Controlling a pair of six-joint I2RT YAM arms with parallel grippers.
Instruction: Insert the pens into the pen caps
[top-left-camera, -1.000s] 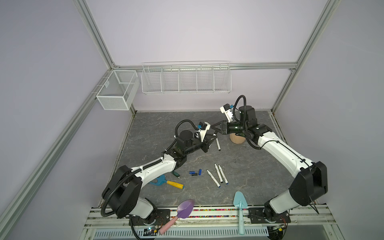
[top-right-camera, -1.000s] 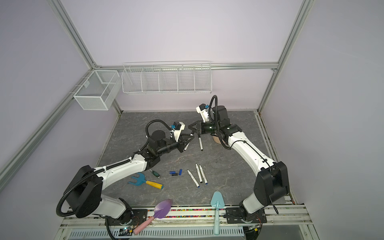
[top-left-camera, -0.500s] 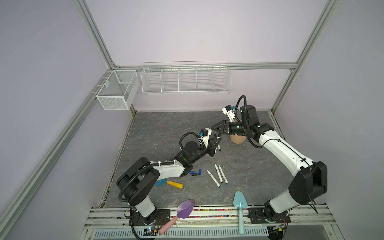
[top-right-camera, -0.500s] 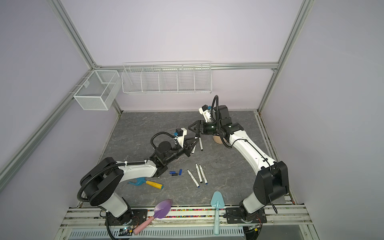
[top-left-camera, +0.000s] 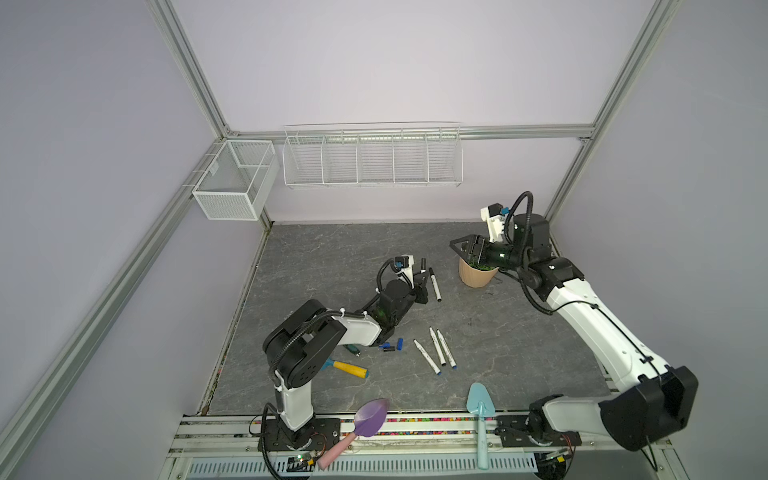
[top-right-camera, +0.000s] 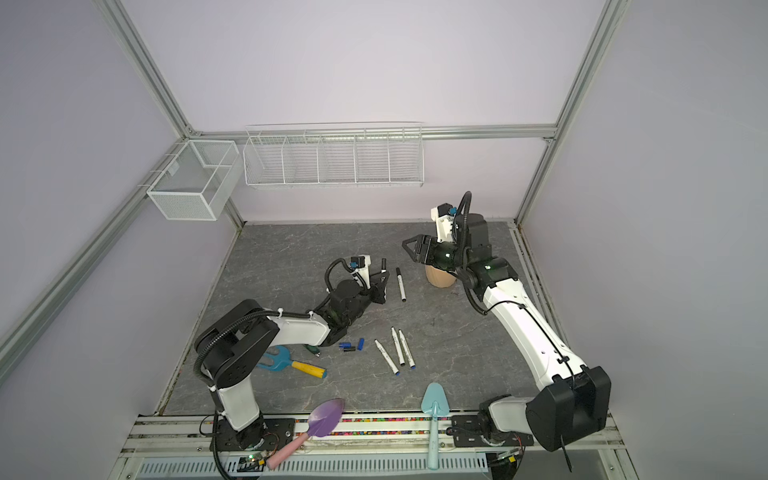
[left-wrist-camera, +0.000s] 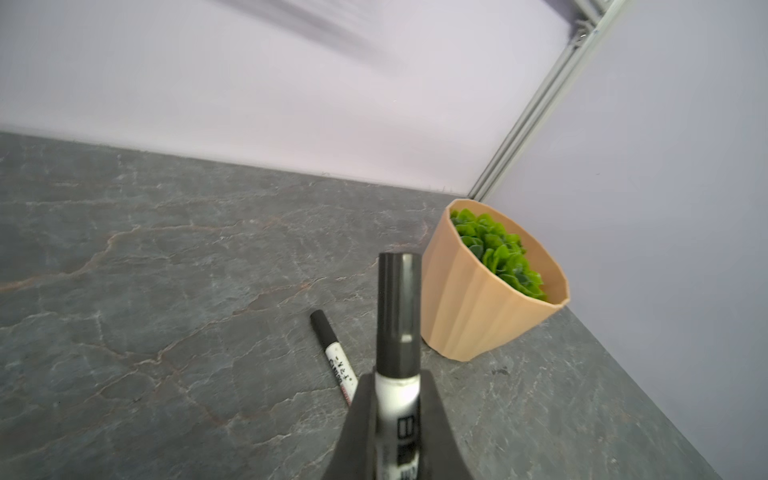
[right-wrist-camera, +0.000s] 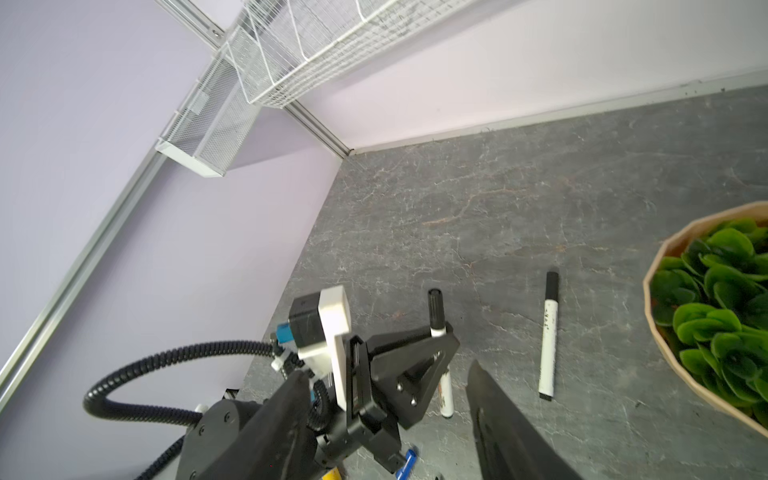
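Observation:
I will tilt my left gripper down next, lower the white pen that already has its cap on and let it go on the bare tabletop (top-right-camera: 390, 289) (left-wrist-camera: 296, 384) next to the second capped pen, below the gripper.
My left gripper (top-left-camera: 422, 282) is shut on a white pen (left-wrist-camera: 397, 390) that wears a black pen cap (left-wrist-camera: 399, 311) and points up and away from me; its lower end is still above the table. A second capped pen (top-left-camera: 434, 284) lies just right of it. Three uncapped pens (top-left-camera: 436, 351) lie side by side nearer the front, with loose blue and black pen caps (top-left-camera: 390, 345) to their left. My right gripper (top-left-camera: 457, 245) hangs open and empty above the plant pot, apart from the held pen.
A tan pot with a green plant (top-left-camera: 478, 276) stands at the back right. A blue and yellow rake (top-left-camera: 345, 368) and a green-handled tool (top-left-camera: 353, 349) lie by the left arm. A purple scoop (top-left-camera: 370, 417) and a teal trowel (top-left-camera: 478, 399) lie at the front edge.
My right gripper has opened and drawn back to the right, over the pot. My left arm has folded lower and nearer the front, with the capped pen still in its grip.

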